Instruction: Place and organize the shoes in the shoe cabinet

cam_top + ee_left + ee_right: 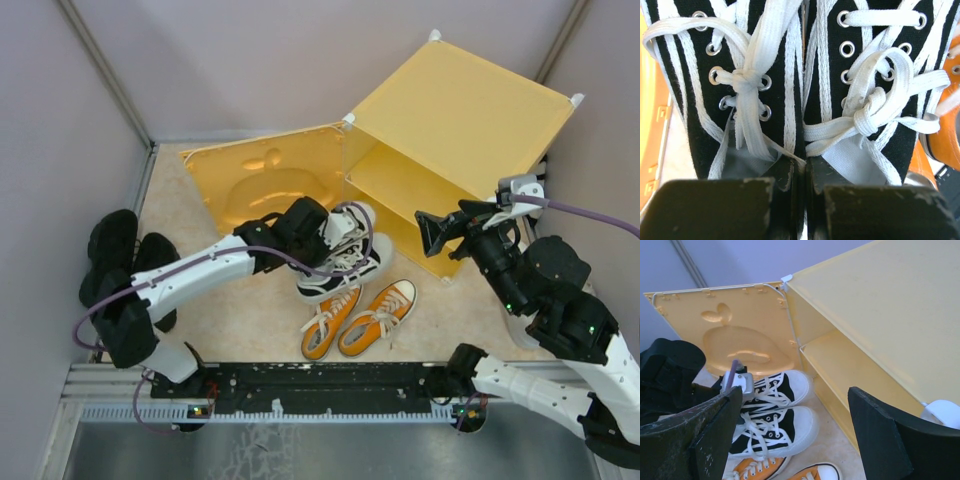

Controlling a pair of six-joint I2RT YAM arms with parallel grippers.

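Note:
The sneakers will be lifted by my left gripper. They will then move outward toward the open yellow shoe cabinet, toes first over the inner shelf point(400, 184).
My left gripper point(312, 228) is shut on the black-and-white sneakers point(342, 258), pinching their two inner collars together point(805, 167). The pair sits side by side, toes pointing toward the open yellow shoe cabinet point(460, 100), just in front of its lower opening. I cannot tell whether the pair is off the floor. The orange sneakers point(360, 318) lie on the floor just in front of them. The all-black shoes point(120, 250) lie at the far left. My right gripper point(440, 235) is open and empty by the cabinet's front edge; its view shows the black-and-white pair point(782, 425) and the inner shelf point(840, 365).
The cabinet door point(265, 185), embossed with a fruit shape, stands swung open to the left behind my left arm; it also shows in the right wrist view point(735, 335). Grey walls close in the left, back and right sides. A metal rail point(300, 385) runs along the near edge.

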